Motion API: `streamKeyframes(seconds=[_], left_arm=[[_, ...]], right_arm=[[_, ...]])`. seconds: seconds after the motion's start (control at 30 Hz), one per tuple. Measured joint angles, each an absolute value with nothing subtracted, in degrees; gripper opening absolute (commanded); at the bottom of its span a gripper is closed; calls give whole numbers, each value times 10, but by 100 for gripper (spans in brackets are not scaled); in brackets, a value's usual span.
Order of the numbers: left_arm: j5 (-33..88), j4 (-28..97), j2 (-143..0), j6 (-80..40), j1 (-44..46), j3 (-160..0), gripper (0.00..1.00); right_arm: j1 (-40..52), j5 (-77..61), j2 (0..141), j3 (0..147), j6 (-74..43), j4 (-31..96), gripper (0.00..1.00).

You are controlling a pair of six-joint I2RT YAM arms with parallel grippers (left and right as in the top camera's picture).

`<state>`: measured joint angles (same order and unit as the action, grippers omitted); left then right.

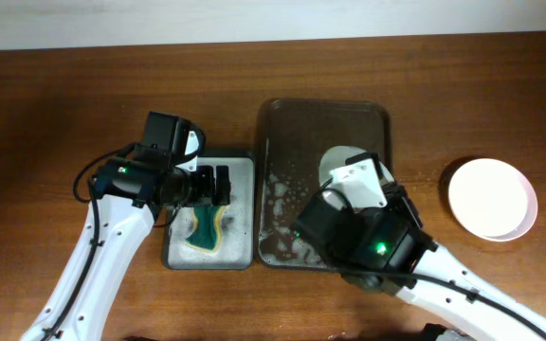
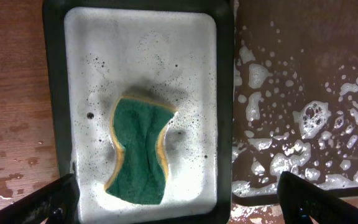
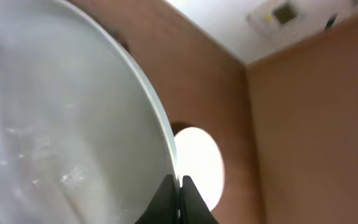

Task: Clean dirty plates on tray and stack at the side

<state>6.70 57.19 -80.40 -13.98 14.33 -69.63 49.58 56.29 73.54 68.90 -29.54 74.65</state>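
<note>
I should move my right gripper to the right in the overhead view, lower it onto another white plate and release, because that plate is already beside the brown tray.
A wet white plate shows partly over the dark brown tray, mostly hidden under my right arm. In the right wrist view my right gripper is shut on the rim of this plate, held on edge. Another white plate lies on the table at the right; it also shows in the right wrist view. My left gripper is open above a green and yellow sponge lying in the small grey tray. The sponge and grey tray also show overhead.
Soap foam covers the brown tray's floor next to the grey tray. Water drops lie on the wooden table at the left. A pale wall runs along the table's far edge.
</note>
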Motion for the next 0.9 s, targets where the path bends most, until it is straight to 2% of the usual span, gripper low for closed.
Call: streamKeyframes(seconds=[0.07,0.1,0.13,0.17,0.27,0.37,0.43,0.47,0.5,0.53,0.67,0.77,0.8,0.87,0.9], left_arm=[[67,571,-805,-140,143,-696,100],[67,570,-805,-140,143,-697,100],[67,573,-805,-140,143,-696,100],[67,569,-805,-140,143,-696,100],[69,572,-805,-139,143,-696,100],[69,572,-805,-139,143,-696,100],[69,571,-805,-139,143,-696,100],[69,571,-805,-139,143,-696,100],[69,572,-805,-139,143,-696,100],[69,572,-805,-139,143,-696,100],[69,571,-805,-139,143,-696,100],[69,571,-805,-139,143,-696,100],[69,571,-805,-139,143,-696,100],[70,571,-805,-139,143,-696,100],[71,571,-805,-139,143,-696,100]], right_arm=[[381,452,737,691,-310,703,4],[244,338,739,691,-254,651,4],[196,298,739,691,-230,645,4],[90,185,739,691,-176,624,4],[-204,-12,752,692,-102,590,4],[-397,-72,825,693,-115,564,4],[-457,-86,889,693,-149,533,4],[-481,-87,923,693,-163,530,30],[-494,-88,948,693,-170,527,55],[-501,-92,967,693,-180,526,67],[-469,-267,944,719,-117,563,72],[-360,-331,790,764,-56,598,73],[-304,-337,716,771,-46,609,99],[-134,-351,573,771,-27,617,99],[-85,-340,529,773,-24,618,99]])
